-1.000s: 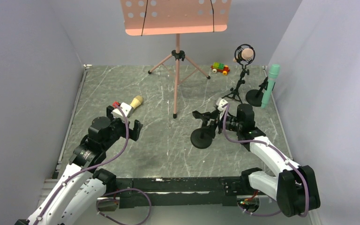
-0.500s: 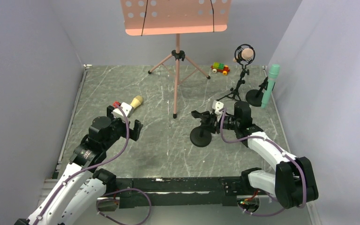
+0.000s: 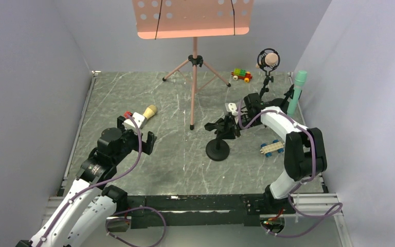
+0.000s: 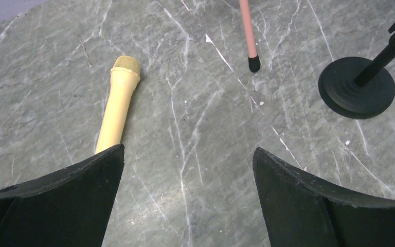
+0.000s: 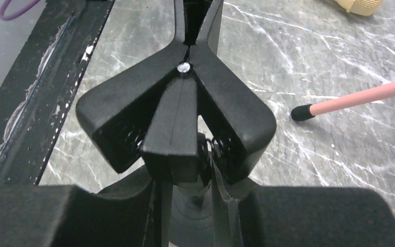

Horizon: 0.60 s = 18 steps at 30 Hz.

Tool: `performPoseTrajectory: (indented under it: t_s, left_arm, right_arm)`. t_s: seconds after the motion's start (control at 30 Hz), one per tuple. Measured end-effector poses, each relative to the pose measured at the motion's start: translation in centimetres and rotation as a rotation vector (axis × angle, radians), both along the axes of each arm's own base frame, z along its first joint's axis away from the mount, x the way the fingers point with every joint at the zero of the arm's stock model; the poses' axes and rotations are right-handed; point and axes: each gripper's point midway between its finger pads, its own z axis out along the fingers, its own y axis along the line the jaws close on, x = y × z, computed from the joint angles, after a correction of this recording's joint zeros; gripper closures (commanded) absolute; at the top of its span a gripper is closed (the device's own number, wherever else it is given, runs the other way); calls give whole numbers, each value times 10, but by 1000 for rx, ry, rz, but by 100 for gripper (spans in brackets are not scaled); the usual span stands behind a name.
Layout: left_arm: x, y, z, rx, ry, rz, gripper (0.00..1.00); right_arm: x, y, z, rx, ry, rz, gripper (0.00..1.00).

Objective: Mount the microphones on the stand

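Observation:
My left gripper moves outward and down next to close around the neck (image 3: 147,115) (image 4: 124,78) beside the mesh. The yellow microphone's mesh head lies outward of my open fingertips.
A pale yellow microphone (image 3: 149,110) lies on the table just beyond my left gripper (image 3: 135,129). In the left wrist view the yellow microphone (image 4: 117,105) runs under the left fingertip, and the left gripper (image 4: 187,154) is open with bare table between its fingers. A black stand (image 3: 218,150) with a round base rises mid-table. My right gripper (image 3: 225,126) is shut on its spring clip (image 5: 180,113). A salmon pink microphone (image 3: 270,60) and a teal green microphone (image 3: 298,87) sit in two other stands at the back right.
A pink music stand (image 3: 193,20) on a tripod rises at the back centre, one leg tip (image 4: 253,63) near the round base (image 4: 357,87). One brick toy car (image 3: 241,75) sits at the back, another (image 3: 271,147) beside the right arm. Grey walls enclose the table.
My right gripper closed on the stand's clip and swung left and away from the near edge. The stand's base shifted slightly left. A toy car now shows beside the right arm. The left arm stayed still.

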Motion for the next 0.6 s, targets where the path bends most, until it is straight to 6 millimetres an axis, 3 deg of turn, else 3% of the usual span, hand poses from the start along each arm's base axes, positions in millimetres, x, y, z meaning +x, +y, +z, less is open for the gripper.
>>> performPoseTrajectory:
  t_s: [0.33, 0.37, 0.43, 0.47, 0.5, 0.6]
  left_arm:
    - [1, 0, -2, 4, 8, 0, 1]
    - [1, -1, -2, 5, 9, 0, 1]
    - [1, -1, -3, 5, 9, 0, 1]
    - [1, 0, -3, 5, 9, 0, 1]
    - [1, -1, -2, 5, 9, 0, 1]
    - [1, 0, -2, 3, 7, 0, 1]
  right_arm:
    - [-13, -9, -1, 39, -106, -148, 89]
    - [-10, -9, -2, 40, -98, -168, 83]
    - [-6, -9, -2, 41, -70, -195, 57]
    - [-5, -9, -3, 39, -57, -203, 36]
    - [-5, -9, -3, 37, -45, -207, 26]
    - [-1, -11, -13, -2, -22, -240, 15]
